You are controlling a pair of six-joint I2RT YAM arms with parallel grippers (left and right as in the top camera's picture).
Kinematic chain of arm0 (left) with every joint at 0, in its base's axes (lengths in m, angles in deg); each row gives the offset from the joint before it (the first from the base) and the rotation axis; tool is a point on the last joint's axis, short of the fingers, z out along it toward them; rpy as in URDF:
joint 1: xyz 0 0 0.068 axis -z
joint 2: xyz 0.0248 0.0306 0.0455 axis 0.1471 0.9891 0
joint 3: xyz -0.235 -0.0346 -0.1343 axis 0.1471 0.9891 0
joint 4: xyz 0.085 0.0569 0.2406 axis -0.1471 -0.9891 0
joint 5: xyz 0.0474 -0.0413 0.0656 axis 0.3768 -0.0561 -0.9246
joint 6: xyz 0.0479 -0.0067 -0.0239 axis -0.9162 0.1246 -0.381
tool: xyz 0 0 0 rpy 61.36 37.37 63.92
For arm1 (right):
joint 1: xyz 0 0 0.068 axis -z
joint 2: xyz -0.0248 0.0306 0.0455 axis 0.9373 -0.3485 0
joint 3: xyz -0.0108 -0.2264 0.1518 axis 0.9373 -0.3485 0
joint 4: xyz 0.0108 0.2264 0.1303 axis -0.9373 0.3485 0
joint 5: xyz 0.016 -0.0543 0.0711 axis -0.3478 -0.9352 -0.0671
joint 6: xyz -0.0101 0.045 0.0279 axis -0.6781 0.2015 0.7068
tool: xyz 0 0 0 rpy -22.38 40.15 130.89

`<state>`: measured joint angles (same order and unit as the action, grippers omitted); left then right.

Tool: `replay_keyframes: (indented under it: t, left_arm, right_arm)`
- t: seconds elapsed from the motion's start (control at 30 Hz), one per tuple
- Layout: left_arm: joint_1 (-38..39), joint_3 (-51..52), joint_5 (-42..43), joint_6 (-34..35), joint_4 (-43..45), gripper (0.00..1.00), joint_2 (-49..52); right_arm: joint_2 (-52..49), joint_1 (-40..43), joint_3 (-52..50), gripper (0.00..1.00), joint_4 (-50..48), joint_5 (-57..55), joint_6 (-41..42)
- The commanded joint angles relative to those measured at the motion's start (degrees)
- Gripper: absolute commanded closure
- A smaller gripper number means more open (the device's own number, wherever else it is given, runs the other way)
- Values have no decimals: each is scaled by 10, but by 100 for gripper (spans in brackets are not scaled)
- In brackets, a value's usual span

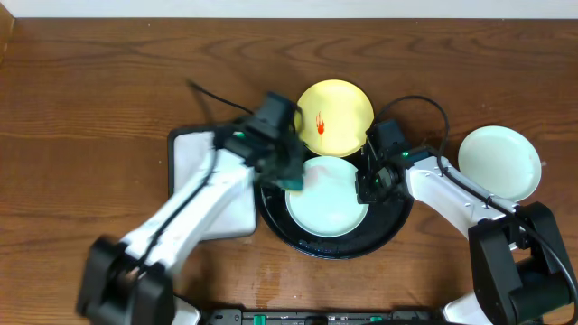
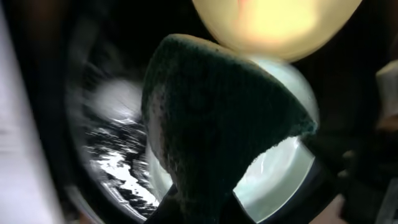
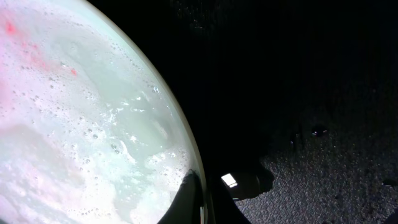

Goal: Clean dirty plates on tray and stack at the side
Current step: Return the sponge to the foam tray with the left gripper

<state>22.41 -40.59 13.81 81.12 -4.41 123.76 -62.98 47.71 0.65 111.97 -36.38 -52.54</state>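
My left gripper sweeps the sponge across the mint green plate next, as red smears still show there, then goes down to the white tray [image 2: 22, 146] and opens.
A pale mint green plate [image 1: 327, 209] lies on the black tray [image 1: 397, 221], its face wet and foamy with faint red smears [image 3: 81, 124]. My right gripper [image 1: 370, 185] is shut on this plate's right rim [image 3: 200, 198]. My left gripper [image 1: 291, 176] is shut on a dark green sponge [image 2: 217, 118] held at the plate's upper left edge. A yellow plate [image 1: 336, 117] with a red smear lies at the tray's far rim; it also shows in the left wrist view [image 2: 277, 25]. A second mint green plate [image 1: 499, 162] lies on the table to the right.
A small rectangular white tray with a black rim [image 1: 203, 171] sits left of the black tray, under my left arm. The wooden table [image 1: 90, 117] extends to the left and along the back. The black tray's wet floor [image 3: 323, 155] shows beside the plate.
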Motion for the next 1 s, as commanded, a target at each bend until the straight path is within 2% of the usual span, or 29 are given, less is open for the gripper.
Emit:
replay_keyframes:
  t: [0.0,0.2,0.43,0.47,0.67,0.8,0.97]
  left_arm:
    - [24,10,29,30,23,93,58]
    - [43,10,45,49,83,92,138]
    - [78,10,155,49,161,92,207]
    - [83,10,189,49,164,93,211]
    - [83,10,257,37,162,93,197]
    - [75,10,238,24,131,93,183]
    - [34,-5,98,7,36,93,132]
  right_arm:
    - [-12,-1,-4,99,1,-22,-15]
    - [-12,-1,-4,99,1,-22,-15]
    - [-12,-1,-4,99,1,-22,-15]
    - [-12,-1,-4,99,1,-22,-15]
    - [-12,-1,-4,99,1,-22,-15]
    - [-12,-1,-4,99,1,-22,-15]
    - [-12,-1,-4,99,1,-22,-15]
